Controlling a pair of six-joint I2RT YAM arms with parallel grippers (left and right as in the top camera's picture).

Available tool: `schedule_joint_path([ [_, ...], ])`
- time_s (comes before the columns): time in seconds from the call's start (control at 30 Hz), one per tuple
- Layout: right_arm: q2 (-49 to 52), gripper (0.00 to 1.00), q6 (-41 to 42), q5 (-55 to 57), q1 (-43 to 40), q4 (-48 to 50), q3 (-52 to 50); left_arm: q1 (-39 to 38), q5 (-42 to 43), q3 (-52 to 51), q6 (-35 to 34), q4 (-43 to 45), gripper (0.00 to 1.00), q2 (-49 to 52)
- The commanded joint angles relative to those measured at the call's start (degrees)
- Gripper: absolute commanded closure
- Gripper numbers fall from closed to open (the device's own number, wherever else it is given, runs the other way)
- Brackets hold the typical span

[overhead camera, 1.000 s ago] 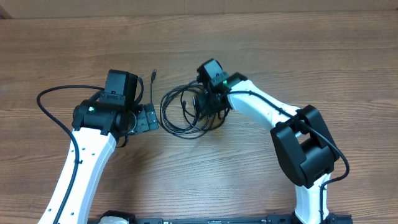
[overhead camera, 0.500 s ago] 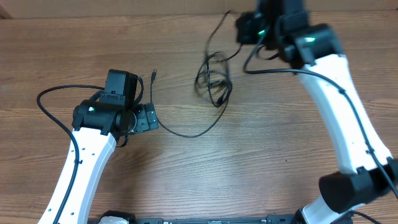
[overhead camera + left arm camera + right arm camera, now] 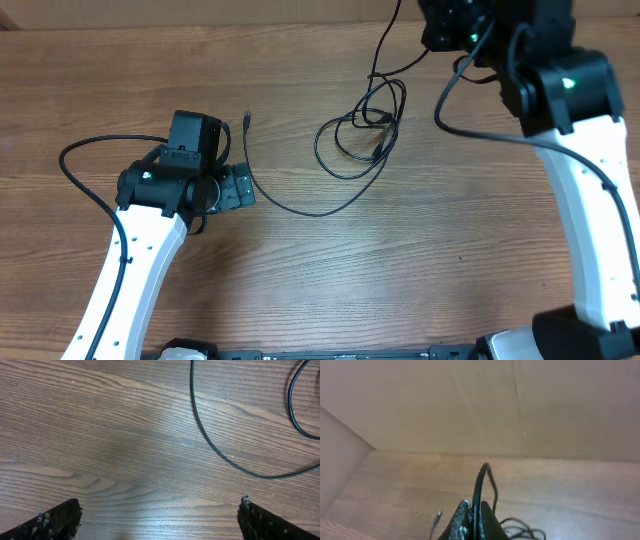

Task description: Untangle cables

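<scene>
Next, my right gripper will rise higher, tilting up toward the wall before opening, because the raised cable still runs down into the tangle point(image 3: 520, 531).
The cables point(image 3: 360, 125) lie as a loose black tangle right of the table's middle. One long strand point(image 3: 300, 210) curves from the tangle back to a small plug point(image 3: 247, 120). Another strand point(image 3: 385, 45) rises steeply to the top edge. My right gripper point(image 3: 475, 510) is shut on that raised cable point(image 3: 479, 485), held high above the wood; the tangle point(image 3: 520, 531) and the plug point(image 3: 436, 519) show below it. My left gripper point(image 3: 160, 520) is open low over bare wood, and the long strand point(image 3: 215, 450) runs ahead of its fingers point(image 3: 52, 521), not touching them.
The right arm point(image 3: 580, 150) reaches over the table's far right side. The left arm point(image 3: 140, 240) lies along the near left, with its own thick cable point(image 3: 85, 175) looping out to the left. A plain wall stands behind the far edge.
The right gripper has risen and swung to the far right with a cable in it, dragging the bundle up-right and stretching it looser. The left arm has not moved.
</scene>
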Motion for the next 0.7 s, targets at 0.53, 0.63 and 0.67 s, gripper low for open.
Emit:
schedule_joint_path([
  [0.53,-9.29,0.96,2.40,17.90,-5.11,15.61,1.40,0.20,-0.11,-0.11,0.22,0.63,0.00,-0.61],
  [0.63,-8.70,0.96,1.62,27.85,-5.18,9.79,1.40,0.20,-0.13,-0.11,0.22,0.63,0.00,-0.61],
  [0.67,-8.55,0.96,0.70,29.20,-5.38,7.52,1.36,0.20,-0.13,-0.11,0.22,0.63,0.00,-0.61],
])
